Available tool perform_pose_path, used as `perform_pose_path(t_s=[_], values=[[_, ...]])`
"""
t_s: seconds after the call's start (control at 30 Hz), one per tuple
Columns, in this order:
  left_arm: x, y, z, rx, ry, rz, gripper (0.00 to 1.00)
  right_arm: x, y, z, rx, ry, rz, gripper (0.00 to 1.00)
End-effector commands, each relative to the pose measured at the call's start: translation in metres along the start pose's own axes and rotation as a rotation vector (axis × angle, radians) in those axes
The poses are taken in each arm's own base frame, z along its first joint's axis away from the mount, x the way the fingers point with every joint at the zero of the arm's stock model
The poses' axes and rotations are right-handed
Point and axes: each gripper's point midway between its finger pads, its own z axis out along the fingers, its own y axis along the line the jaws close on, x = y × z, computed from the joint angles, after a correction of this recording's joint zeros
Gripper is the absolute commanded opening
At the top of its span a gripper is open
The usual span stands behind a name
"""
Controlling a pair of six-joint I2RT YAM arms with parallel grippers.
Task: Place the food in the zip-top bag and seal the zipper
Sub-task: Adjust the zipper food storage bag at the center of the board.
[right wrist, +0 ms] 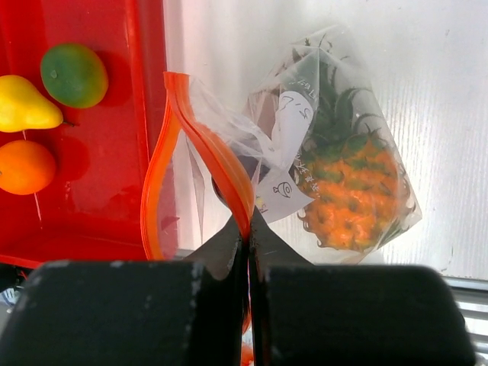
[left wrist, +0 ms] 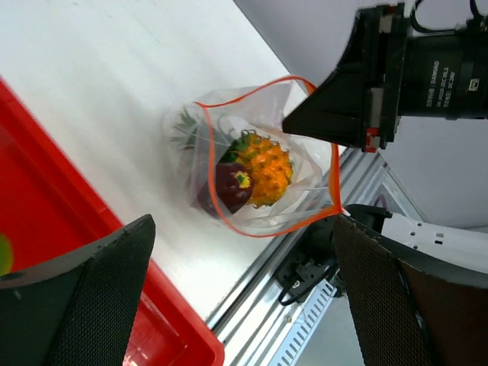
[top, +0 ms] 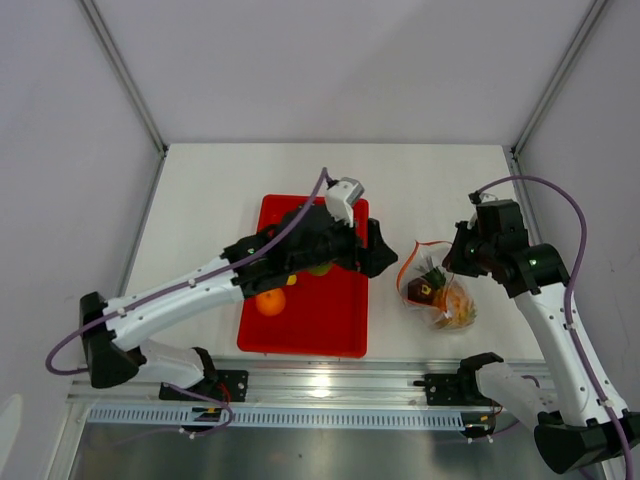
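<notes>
I will next pull my left gripper away from the bag's opening, turn it downward and lower it around the green fruit (top: 320, 269) (left wrist: 4, 254), since that still lies in the tray.
The clear zip-top bag (top: 437, 290) lies right of the red tray, mouth open toward the tray. It holds the pineapple (left wrist: 267, 171) and the dark red fruit (left wrist: 229, 187). My right gripper (right wrist: 249, 229) is shut on the red-orange zipper (right wrist: 221, 164) and holds one side of the mouth up; it also shows in the top view (top: 455, 262). My left gripper (left wrist: 242, 223) is open and empty, over the tray's right edge (top: 385, 258), facing the bag mouth. The orange (right wrist: 24, 166), pear (right wrist: 27, 107) and green fruit (right wrist: 74, 74) lie in the tray.
The red tray (top: 330, 320) sits at table centre under the left arm. The metal rail with the arm bases (top: 330, 385) runs along the near edge, close below the bag. Grey walls enclose the table on three sides.
</notes>
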Motion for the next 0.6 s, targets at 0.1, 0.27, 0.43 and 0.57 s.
perform_pose_path(t_s=[0.1, 0.27, 0.43, 0.57], values=[[-0.004, 0.071, -0.03, -0.183, -0.032, -0.128, 0.99, -0.002, 0.012, 0.006, -0.08, -0.03, -0.023, 0.0], [0.017, 0.132, -0.04, -0.331, 0.006, -0.236, 0.99, 0.009, 0.014, 0.021, -0.105, 0.015, -0.04, 0.0], [0.029, 0.16, -0.046, -0.415, -0.018, -0.264, 0.99, 0.013, 0.013, 0.032, -0.11, 0.043, -0.066, 0.0], [0.039, 0.168, -0.037, -0.429, 0.002, -0.301, 0.99, 0.015, 0.011, 0.033, -0.088, 0.058, -0.073, 0.0]])
